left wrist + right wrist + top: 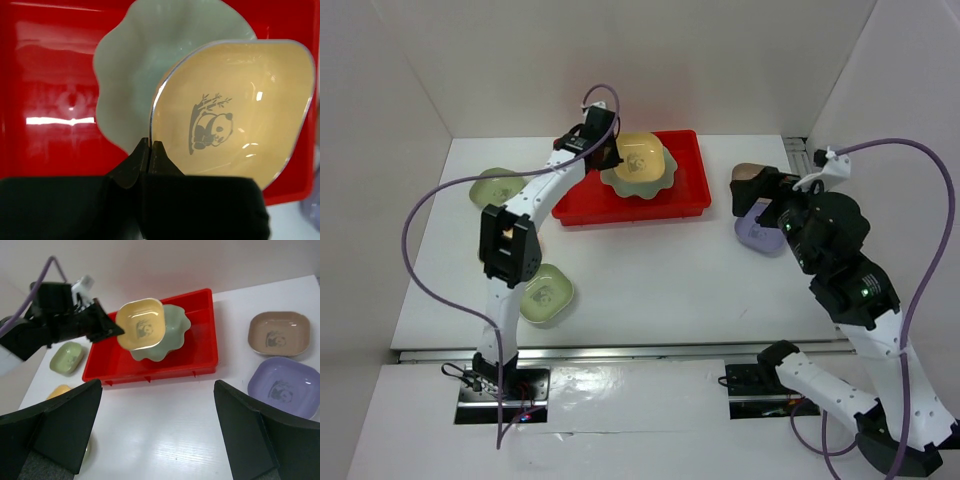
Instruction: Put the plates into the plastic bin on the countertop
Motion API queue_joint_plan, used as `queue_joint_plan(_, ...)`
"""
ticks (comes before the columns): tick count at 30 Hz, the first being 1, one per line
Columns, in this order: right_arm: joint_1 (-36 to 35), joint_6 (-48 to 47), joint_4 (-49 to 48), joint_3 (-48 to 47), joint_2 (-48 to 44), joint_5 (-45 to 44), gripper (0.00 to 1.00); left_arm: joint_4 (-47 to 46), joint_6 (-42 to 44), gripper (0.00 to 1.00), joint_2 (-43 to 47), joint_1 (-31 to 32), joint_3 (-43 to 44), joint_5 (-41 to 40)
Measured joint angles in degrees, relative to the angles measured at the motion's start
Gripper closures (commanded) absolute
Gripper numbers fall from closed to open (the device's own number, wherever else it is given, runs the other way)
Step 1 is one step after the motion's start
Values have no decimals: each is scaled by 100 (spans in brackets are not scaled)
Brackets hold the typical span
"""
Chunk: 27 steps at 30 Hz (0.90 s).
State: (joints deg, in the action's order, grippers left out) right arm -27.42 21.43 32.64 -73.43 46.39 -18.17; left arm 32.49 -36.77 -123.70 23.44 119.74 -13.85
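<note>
My left gripper lowers the yellow plate a little toward the hollow of the pale-green scalloped plate in the bin next, before it opens.
My left gripper [150,145] is shut on the rim of a yellow plate [240,110] with a panda print. It holds the plate tilted over the large pale-green scalloped plate [130,75], which lies in the red plastic bin [50,75]. My right gripper [157,430] hangs open above bare countertop [165,410] with nothing between its fingers. A lavender plate [285,385] and a beige plate [278,333] lie on the countertop right of the bin. Two green plates rest on the left, one [498,187] beside the bin and one [548,293] nearer the front.
White walls [410,100] enclose the countertop at the back and on both sides. The left arm [510,245] stretches diagonally from its base towards the bin, passing above the nearer green plate. Purple cables [415,230] loop off both arms.
</note>
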Motion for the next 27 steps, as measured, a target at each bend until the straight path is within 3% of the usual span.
queue_joint_plan(4,-4,2,-46,295,85,179,0,-240,363,100,-793,-133,463,496)
queue_joint_plan(9,-9,11,-20,463,216,299,0,-339,378,99,-1016,-466,476,966)
queue_joint_plan(11,-9,11,-28,463,192,299,0,-433,376,86,-1016,-595,476,1069)
queue_joint_plan(12,-9,11,-28,463,170,299,0,-483,378,62,-1016,-656,479,1091)
queue_joint_plan(14,-9,11,-35,463,142,302,0,-560,398,29,-1016,-765,479,1145)
queue_joint_plan(15,-9,11,-42,463,140,306,0,-584,393,20,-1016,-785,479,1154)
queue_joint_plan(17,-9,11,-52,466,149,323,0,-645,374,16,-1016,-791,479,1220)
queue_joint_plan(24,-9,11,-116,745,280,389,0,-807,374,15,-1012,-682,474,1467)
queue_joint_plan(27,-9,20,-177,861,372,240,0,-802,378,8,-872,-610,374,1458)
